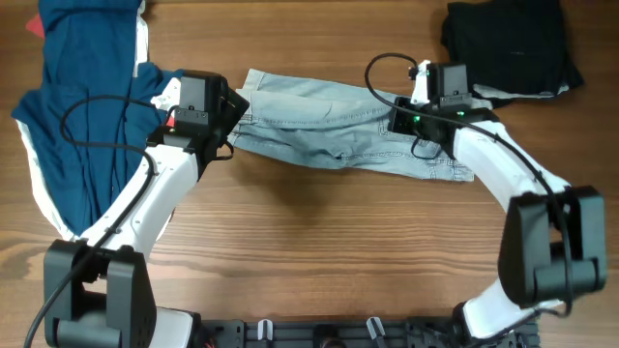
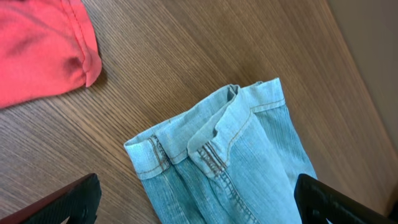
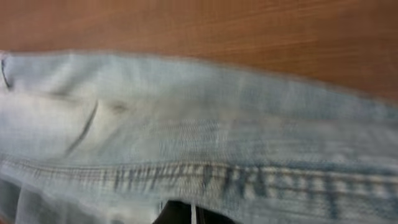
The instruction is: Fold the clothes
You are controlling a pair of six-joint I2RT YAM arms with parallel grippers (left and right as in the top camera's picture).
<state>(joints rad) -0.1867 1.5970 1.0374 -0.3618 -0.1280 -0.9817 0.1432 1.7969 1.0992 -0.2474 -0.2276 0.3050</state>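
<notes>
A fold still crosses the crumpled middle of the shorts (image 1: 329, 121). My right gripper needs to sweep over it next, left in the overhead view, and release the denim.
Pale blue denim shorts (image 1: 329, 121) lie crumpled across the middle of the table. My left gripper (image 1: 235, 116) hovers over their left end, open. In the left wrist view its dark fingers (image 2: 78, 199) stand wide on either side of the leg hems (image 2: 205, 149), apart from them. My right gripper (image 1: 404, 118) is raised over the right part of the shorts. In the right wrist view its fingertips (image 3: 193, 214) are pressed together in the stitched denim hem (image 3: 236, 177), shut on the cloth.
A large navy garment (image 1: 87, 116) with white trim and a red part (image 2: 37, 50) is heaped at the back left. Black garments (image 1: 513, 43) lie folded at the back right. Bare wood runs along the front of the table (image 1: 319, 251).
</notes>
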